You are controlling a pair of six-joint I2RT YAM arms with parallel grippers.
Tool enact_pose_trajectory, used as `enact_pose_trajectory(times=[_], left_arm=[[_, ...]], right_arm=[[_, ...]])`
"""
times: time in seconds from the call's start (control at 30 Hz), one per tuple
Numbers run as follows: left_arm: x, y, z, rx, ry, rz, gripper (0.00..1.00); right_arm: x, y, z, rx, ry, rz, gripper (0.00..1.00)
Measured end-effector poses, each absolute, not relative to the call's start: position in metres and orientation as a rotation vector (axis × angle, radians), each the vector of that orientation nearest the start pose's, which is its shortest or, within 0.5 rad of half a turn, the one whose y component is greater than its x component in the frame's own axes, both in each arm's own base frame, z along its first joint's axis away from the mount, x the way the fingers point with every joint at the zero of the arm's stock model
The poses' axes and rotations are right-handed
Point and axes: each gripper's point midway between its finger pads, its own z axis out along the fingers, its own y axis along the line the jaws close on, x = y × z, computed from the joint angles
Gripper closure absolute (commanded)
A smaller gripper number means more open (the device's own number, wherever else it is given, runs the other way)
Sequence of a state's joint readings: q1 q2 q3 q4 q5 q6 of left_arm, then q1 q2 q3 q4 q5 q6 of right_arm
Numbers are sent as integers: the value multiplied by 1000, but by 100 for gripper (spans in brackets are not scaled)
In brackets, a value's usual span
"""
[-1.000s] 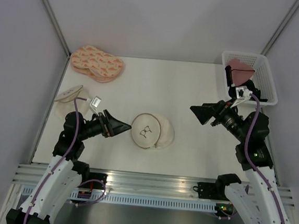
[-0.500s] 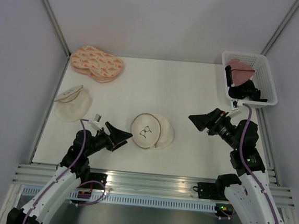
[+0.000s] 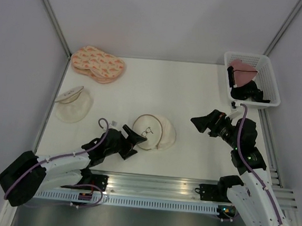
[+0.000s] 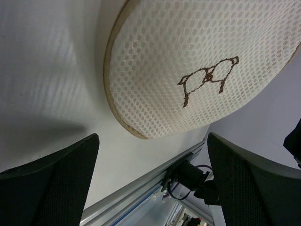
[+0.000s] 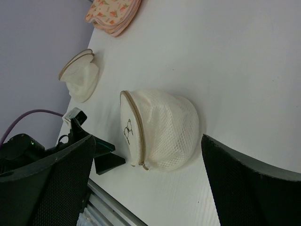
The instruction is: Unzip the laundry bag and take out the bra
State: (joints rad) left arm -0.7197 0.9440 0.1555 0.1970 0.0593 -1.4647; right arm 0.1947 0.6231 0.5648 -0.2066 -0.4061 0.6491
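The edge of the bag's zip rim is just ahead of my open fingers. So my left gripper should next slide low toward the bag [image 3: 154, 132], around that edge.
The laundry bag [image 3: 154, 132] is a round cream mesh pouch with a tan zip rim and a small dark mark on its face. It lies zipped shut at the table's middle front, and also shows in the left wrist view [image 4: 197, 66] and the right wrist view [image 5: 162, 127]. Its zip pull [image 5: 142, 165] sits at the near edge. The bra is hidden inside. My left gripper [image 3: 137, 138] is open and low, just left of the bag, not touching it [image 4: 153, 137]. My right gripper [image 3: 198, 121] is open and empty, a hand's width right of the bag [image 5: 147, 139].
A plain translucent pouch [image 3: 72, 103] lies at the left edge. A peach patterned padded pair [image 3: 98, 63] lies at the back left. A white basket [image 3: 270, 76] at the back right holds a pink garment [image 3: 243, 68]. An aluminium rail [image 3: 150, 184] runs along the front edge.
My left arm has dropped low and stretched right, bringing its open gripper up to the bag's left rim. My right arm has lowered and settled, its gripper still pointing at the bag.
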Motion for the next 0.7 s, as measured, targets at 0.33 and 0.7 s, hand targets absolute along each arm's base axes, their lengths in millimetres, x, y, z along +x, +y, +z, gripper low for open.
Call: enact_pose_trajectory(times=[0.33,0.7], left_arm=[[201,-257,52,-998,2263,-1152,1],[218,-266,41,-1113,2202,-1161,43]], right_arm=[[238,137,208,124,1968,893,2],[240,134,199,130,1995,866,2]])
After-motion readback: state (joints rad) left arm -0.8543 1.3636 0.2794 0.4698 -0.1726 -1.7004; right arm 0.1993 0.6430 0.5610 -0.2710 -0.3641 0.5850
